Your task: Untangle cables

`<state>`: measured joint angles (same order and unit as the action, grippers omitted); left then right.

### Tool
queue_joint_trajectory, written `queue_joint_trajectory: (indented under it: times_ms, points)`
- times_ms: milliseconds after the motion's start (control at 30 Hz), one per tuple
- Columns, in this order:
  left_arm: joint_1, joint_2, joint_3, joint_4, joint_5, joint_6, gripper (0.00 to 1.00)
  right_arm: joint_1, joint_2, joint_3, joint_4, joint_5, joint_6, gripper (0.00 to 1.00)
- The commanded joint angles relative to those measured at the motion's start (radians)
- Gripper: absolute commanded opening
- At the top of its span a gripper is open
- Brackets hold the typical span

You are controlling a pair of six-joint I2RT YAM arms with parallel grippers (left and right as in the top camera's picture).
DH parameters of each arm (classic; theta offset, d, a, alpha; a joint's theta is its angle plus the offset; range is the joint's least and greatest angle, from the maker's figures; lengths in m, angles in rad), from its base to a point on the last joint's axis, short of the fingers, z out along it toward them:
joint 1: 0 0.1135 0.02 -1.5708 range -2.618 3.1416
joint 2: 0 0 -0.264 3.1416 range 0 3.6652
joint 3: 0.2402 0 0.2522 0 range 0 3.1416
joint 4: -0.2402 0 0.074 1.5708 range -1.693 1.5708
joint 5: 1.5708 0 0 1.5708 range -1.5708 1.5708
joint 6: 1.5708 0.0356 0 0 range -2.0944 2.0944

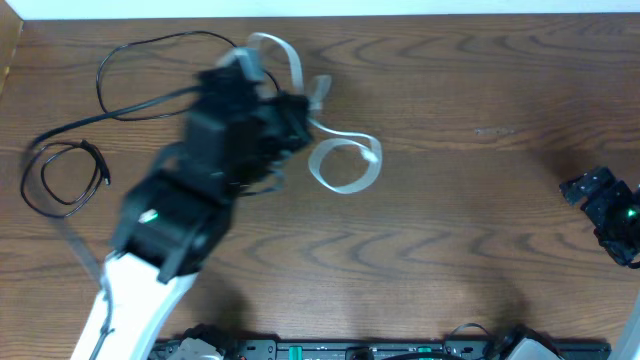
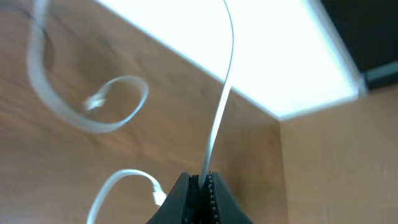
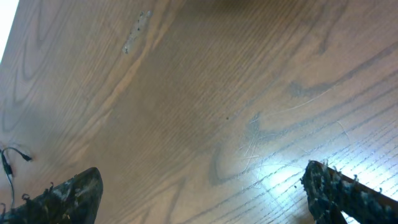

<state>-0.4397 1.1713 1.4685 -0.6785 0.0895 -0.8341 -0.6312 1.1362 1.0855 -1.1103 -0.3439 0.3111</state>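
Note:
My left gripper holds the piece of the white cable and will next swing down, left in the overhead view, toward clear wood by the black coil (image 1: 138, 160) below it and release.
The white cable (image 1: 345, 165) hangs in loops from my left gripper, above the table's upper middle. My left gripper (image 1: 300, 112) hangs over these loops, holding the cable. In the left wrist view my left gripper (image 2: 204, 182) is shut on a strand of the white cable (image 2: 219, 118), which rises in a slack curve from the jaws. Its plug end (image 2: 158, 194) curls just left of the fingers. One black cable (image 1: 150, 42) trails across the upper left. A second black cable (image 1: 95, 158) is coiled at the far left. My right gripper (image 1: 608, 205) stands open at the far right, holding nothing.
The right wrist view shows bare wood between my right gripper's (image 3: 202, 196) spread fingers, with a thin black cable end (image 3: 6, 163) at the left edge. The table's back edge (image 1: 400, 14) runs along the top, close behind the cables. The arm bases (image 1: 350, 350) line the front edge.

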Motion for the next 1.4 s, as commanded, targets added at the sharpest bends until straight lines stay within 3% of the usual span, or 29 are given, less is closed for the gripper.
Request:
queue_joint_trajectory:
  times_ms: [0, 200, 333, 400, 933, 1100, 1367]
  points:
    - [0.139, -0.068, 0.008, -0.032, -0.027, 0.090, 0.07, -0.010, -0.005, 0.000, -0.002, -0.005, 0.010, 0.99]
    - [0.379, -0.115, 0.008, -0.132, -0.209, 0.089, 0.08, -0.010, -0.005, 0.000, -0.002, -0.005, 0.010, 0.99]
    - [0.550, -0.083, 0.008, -0.206, -0.416, 0.090, 0.07, -0.010, -0.005, 0.000, -0.001, -0.005, 0.010, 0.99]
    - [0.616, -0.056, 0.008, -0.220, -0.443, 0.090, 0.08, -0.010, -0.005, 0.000, -0.002, -0.005, 0.010, 0.99]
    - [1.012, 0.265, 0.008, -0.267, -0.442, 0.043, 0.07, -0.010, -0.005, 0.000, -0.001, -0.005, 0.010, 0.99]
    - [1.027, 0.326, 0.008, -0.255, -0.343, 0.044, 0.07, -0.010, -0.005, 0.000, -0.001, -0.005, 0.010, 0.99]
    - [1.003, 0.251, 0.008, -0.242, -0.217, 0.044, 0.08, -0.010, -0.005, 0.000, -0.001, -0.005, 0.010, 0.99]
